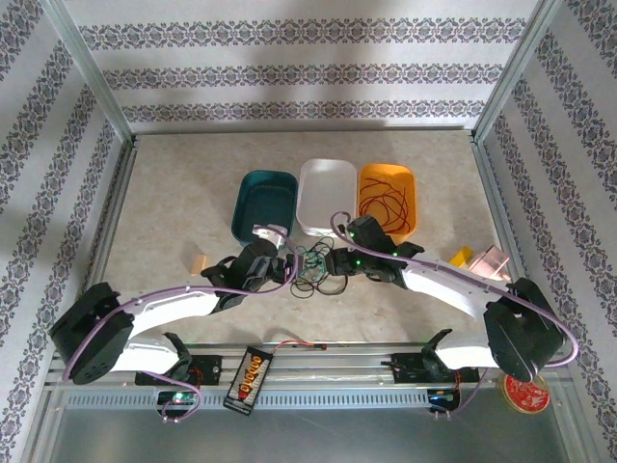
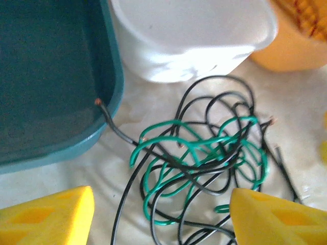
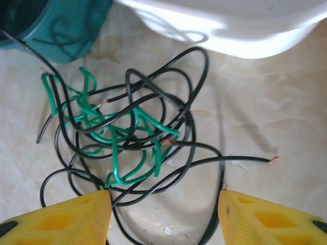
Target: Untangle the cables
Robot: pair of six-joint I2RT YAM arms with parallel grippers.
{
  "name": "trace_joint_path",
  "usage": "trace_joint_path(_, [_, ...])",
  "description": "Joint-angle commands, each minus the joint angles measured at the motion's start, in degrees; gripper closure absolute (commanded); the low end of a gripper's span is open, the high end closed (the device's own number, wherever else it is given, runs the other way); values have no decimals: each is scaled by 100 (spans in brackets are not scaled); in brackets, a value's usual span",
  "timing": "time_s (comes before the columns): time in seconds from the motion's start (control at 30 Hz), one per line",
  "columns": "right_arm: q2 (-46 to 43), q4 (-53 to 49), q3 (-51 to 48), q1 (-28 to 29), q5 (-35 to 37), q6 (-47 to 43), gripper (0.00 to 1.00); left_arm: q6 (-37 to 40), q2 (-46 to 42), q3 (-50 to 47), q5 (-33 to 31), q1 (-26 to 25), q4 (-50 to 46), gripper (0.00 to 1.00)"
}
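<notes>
I will first move my left gripper down and away from my base to get onto the thin black wire by the green loops.
The cables lie as a loose knot of green and black wires on the table, just in front of the white tray. Red wires sit coiled in the orange tray. My left gripper is open at the knot's left side; its yellow fingers stand wide apart over green and black loops, gripping nothing. One black wire end rests on the teal tray's rim. My right gripper is open at the right side, with black loops lying between its fingers.
The teal tray stands left of the white one, close behind both grippers. A battery pack with a red-black lead lies at the near edge. Yellow and pink objects sit at the right, a small tan block at the left.
</notes>
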Motion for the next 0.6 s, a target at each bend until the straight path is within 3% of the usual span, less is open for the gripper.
trace_joint_path(0.0, [174, 86, 125, 115, -175, -113, 43, -73, -229, -24, 91, 197, -35, 27])
trace_joint_path(0.3, [834, 4, 382, 161, 259, 11, 43, 342, -103, 109, 379, 229, -990, 25])
trace_joint_path(0.57, [1118, -69, 353, 155, 523, 231, 44, 245, 288, 187, 576, 213, -628, 25])
